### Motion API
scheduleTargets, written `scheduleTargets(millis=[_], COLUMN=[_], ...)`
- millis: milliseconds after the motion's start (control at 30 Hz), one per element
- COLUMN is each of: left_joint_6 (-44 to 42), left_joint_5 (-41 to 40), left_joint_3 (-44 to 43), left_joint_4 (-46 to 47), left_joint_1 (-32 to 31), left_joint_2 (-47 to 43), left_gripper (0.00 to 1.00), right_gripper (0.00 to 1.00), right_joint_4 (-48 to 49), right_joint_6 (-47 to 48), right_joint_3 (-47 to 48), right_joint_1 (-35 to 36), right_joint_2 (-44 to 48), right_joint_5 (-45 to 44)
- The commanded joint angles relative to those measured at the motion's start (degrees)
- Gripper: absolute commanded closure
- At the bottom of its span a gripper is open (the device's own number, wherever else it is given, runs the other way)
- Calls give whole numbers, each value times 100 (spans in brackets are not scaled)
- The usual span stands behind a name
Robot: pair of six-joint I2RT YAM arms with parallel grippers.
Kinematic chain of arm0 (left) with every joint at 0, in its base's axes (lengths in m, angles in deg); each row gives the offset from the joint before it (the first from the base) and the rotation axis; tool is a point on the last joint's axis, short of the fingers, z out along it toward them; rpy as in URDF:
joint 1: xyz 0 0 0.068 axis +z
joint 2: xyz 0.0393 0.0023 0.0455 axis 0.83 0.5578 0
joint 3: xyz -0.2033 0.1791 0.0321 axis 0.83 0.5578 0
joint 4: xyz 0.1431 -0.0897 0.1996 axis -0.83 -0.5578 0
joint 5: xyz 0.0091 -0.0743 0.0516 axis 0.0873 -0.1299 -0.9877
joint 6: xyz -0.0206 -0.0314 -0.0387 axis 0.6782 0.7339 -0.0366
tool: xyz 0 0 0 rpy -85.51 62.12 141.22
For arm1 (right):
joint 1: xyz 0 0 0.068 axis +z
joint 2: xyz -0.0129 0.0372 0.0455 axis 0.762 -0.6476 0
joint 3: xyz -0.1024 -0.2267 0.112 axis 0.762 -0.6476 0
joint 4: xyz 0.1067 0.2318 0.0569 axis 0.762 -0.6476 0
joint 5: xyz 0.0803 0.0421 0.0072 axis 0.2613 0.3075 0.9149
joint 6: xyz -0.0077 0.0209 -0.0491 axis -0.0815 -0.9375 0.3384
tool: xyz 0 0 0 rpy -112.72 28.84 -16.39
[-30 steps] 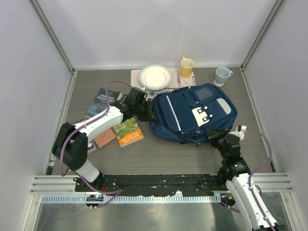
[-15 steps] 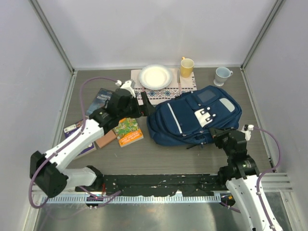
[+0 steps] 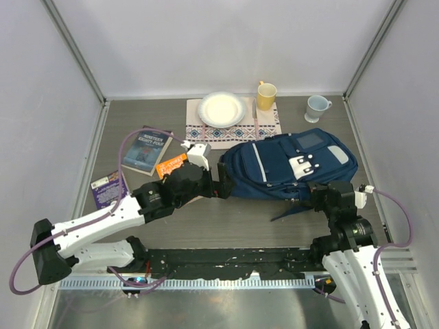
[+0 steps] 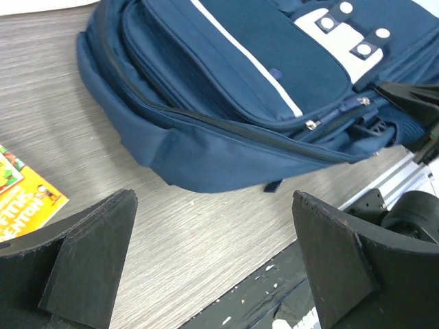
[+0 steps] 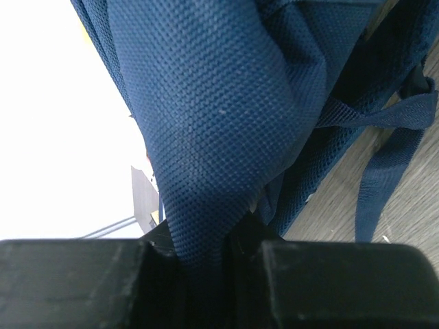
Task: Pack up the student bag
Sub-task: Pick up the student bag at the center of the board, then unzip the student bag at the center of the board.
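Note:
The bag (image 3: 288, 166) is zipped shut, so I next lower my left gripper, to its right in the top view, toward the bag's zipper end by the mesh below.
The student bag (image 3: 288, 166), navy with thin white stripes and a white buckle patch, lies flat right of the table's middle. My left gripper (image 3: 223, 181) hovers open at the bag's left end, touching nothing. In the left wrist view its black fingers (image 4: 89, 260) stand wide apart over bare wood, with the bag (image 4: 240, 89) just beyond them. My right gripper (image 3: 322, 197) is at the bag's near right edge. In the right wrist view it (image 5: 206, 253) is shut on a fold of the bag's blue mesh fabric (image 5: 206, 137), and loose straps (image 5: 384, 171) hang to its right.
A white plate (image 3: 221, 108) sits on a patterned placemat (image 3: 233, 130) at the back, with a yellow mug (image 3: 266, 94) and a pale blue mug (image 3: 317, 107). A blue book (image 3: 146, 149), an orange book (image 3: 171, 164) and a purple book (image 3: 108, 188) lie left.
The left gripper let go of the bag, opened wide and swung nearer and rightward. The right gripper pulled the bag to the right.

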Motion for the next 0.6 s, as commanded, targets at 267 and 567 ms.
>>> scheduleTargets(millis=[267,567], left_joint_6=[-357,-216], left_joint_5=[-304,-1155], left_joint_3=[-892,-1014], left_joint_4=[803,1664], left_joint_1=[-1303,-2437], left_joint_2=[988,2113], left_gripper=[0,3], right_gripper=[99,99], right_joint_4=[311,179], right_joint_6=[-1278,-1243], right_joint_3=[1073,1073], right_joint_1=[157,193], right_joint_2=[-801,-889], right_joint_5=[-438,-263])
